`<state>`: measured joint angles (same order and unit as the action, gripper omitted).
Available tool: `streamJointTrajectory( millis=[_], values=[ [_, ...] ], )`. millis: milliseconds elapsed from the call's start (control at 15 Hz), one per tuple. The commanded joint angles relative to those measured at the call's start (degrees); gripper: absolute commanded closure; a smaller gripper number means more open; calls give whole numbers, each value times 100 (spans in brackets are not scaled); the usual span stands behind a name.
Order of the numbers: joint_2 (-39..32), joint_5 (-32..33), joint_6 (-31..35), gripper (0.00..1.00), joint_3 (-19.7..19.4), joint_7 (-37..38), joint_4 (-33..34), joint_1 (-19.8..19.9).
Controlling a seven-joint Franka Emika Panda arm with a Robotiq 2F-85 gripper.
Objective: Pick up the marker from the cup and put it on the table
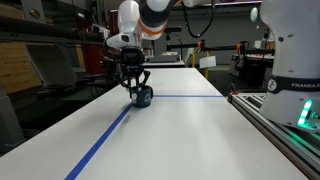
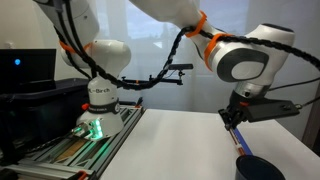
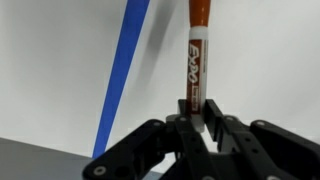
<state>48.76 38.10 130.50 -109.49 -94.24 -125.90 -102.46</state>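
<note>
My gripper lowers the marker beside the cup toward the blue tape (image 3: 126, 72) next, since the marker (image 3: 196, 55) is out of the cup.
My gripper (image 3: 196, 118) is shut on the marker (image 3: 196, 55), a white Expo pen with an orange-red end that points away from the jaws over the white table (image 3: 260, 60). In both exterior views the gripper (image 1: 135, 84) (image 2: 235, 120) hangs just above the dark teal cup (image 1: 142, 97) (image 2: 258, 169). The marker (image 2: 238, 140) hangs down from the jaws as a thin stick, its lower end close to the cup's rim. The cup stands on the table (image 1: 190, 135) by the blue tape. The cup is out of the wrist view.
Blue tape lines (image 1: 105, 140) (image 3: 125, 70) cross the tabletop. A metal rail (image 1: 275, 125) (image 2: 85, 150) runs along one edge, with my white robot base (image 2: 100, 95) (image 1: 290, 45) on it. Shelves and equipment stand beyond the far end.
</note>
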Motion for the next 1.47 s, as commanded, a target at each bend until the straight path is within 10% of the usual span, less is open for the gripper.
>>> streamJointTrajectory(
  millis=[0,600,667,1200,1400],
  values=[
    [-62,1157,309,95,-728,276,236,-827],
    [851,3211,36,95,-1018,713,712,-1308],
    [974,3142,-76,54,-957,595,741,-1271],
    [1144,2319,-1260,0,94,32,820,-609],
    [1021,2173,-1844,0,580,-160,845,-413]
  ],
)
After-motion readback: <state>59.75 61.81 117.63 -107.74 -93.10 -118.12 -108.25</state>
